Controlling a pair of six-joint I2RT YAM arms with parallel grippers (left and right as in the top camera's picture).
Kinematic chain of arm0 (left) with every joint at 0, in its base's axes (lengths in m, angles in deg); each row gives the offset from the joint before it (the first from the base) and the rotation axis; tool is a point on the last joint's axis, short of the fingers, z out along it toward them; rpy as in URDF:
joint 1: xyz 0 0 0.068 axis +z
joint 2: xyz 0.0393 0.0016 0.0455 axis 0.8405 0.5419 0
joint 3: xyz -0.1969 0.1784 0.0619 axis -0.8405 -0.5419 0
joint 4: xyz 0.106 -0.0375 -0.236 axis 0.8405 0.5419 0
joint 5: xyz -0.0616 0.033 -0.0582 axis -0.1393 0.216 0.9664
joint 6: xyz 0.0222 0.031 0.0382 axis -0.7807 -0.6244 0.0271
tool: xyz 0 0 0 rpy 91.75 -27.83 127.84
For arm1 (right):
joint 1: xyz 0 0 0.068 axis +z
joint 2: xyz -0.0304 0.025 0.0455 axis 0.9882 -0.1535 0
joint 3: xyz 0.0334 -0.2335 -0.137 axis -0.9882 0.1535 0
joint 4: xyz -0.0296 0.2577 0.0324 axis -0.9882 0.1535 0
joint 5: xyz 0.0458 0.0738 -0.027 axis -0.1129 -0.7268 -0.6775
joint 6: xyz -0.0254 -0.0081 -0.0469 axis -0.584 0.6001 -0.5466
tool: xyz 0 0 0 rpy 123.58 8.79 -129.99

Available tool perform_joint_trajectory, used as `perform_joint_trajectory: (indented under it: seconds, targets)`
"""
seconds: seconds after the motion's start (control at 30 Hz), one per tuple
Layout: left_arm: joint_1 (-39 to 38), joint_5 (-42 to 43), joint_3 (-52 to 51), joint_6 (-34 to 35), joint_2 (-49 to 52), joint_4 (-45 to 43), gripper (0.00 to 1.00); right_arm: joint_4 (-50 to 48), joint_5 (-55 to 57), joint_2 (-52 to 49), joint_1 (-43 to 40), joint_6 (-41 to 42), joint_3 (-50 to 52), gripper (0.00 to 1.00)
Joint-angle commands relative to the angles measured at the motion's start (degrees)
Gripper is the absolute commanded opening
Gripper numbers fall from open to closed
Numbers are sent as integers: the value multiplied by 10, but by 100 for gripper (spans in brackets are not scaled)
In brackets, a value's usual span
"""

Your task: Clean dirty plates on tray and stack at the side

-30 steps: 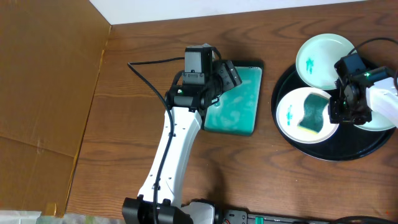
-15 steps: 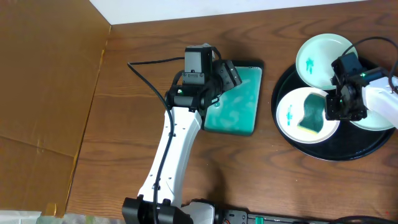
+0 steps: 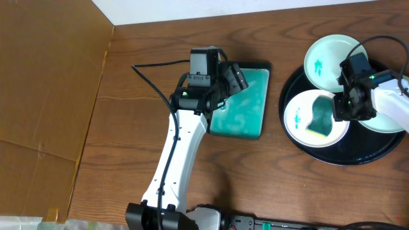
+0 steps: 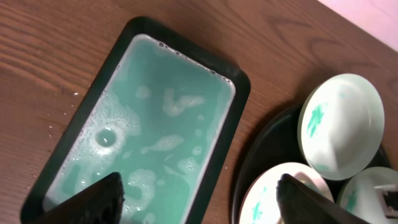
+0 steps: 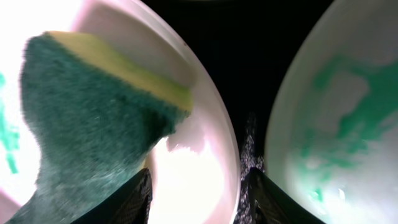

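Note:
I will next move my right gripper slightly down and close it on the sponge plate's rim beside the tray gap, because its open fingers are already on both sides of that rim.
The black tray (image 3: 345, 156) sits at the right with three plates on it. The far plate (image 3: 329, 61) has a teal smudge. The front-left plate (image 3: 295, 118) carries the green-and-yellow sponge (image 3: 321, 118). The right plate (image 3: 391, 124) is partly hidden under my right arm. My right gripper (image 3: 348, 108) is open and empty, low over the sponge plate's right rim. In the right wrist view (image 5: 199, 205) one finger is over that plate (image 5: 193, 162) and the other over the tray gap beside the right plate (image 5: 336, 112). My left gripper (image 3: 231, 80) is open and empty above the teal dish.
A teal rectangular dish (image 3: 239, 102) of soapy liquid with a black rim lies at the table's middle; it fills much of the left half of the left wrist view (image 4: 155, 137), with plates at the right. A brown cardboard panel (image 3: 45, 96) covers the left side. A black cable (image 3: 153, 73) runs over the left arm.
My right gripper has shifted a little to the left, closer over the sponge plate's rim. The sponge, the plates and the left arm have not moved.

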Motion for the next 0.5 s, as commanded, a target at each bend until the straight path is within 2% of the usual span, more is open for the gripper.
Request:
perform_joint_trajectory:
  seconds: [0.0, 0.17, 0.2, 0.3, 0.47]
  targets:
    - [-1, 1, 1, -6, 4, 2, 75, -5, 12, -24, 2, -11, 5, 47]
    - [-1, 18, 1, -6, 4, 5, 74, -9, 12, -33, 2, -12, 5, 40]
    - [-2, 31, 1, -6, 4, 5, 63, -11, 12, -33, 2, -12, 5, 37]
    - [-7, 64, 1, -6, 8, 5, 48, -15, 12, -33, 2, -11, 5, 27]
    - [-43, 72, 1, -6, 35, 23, 47, -20, 12, -33, 2, -11, 5, 10]
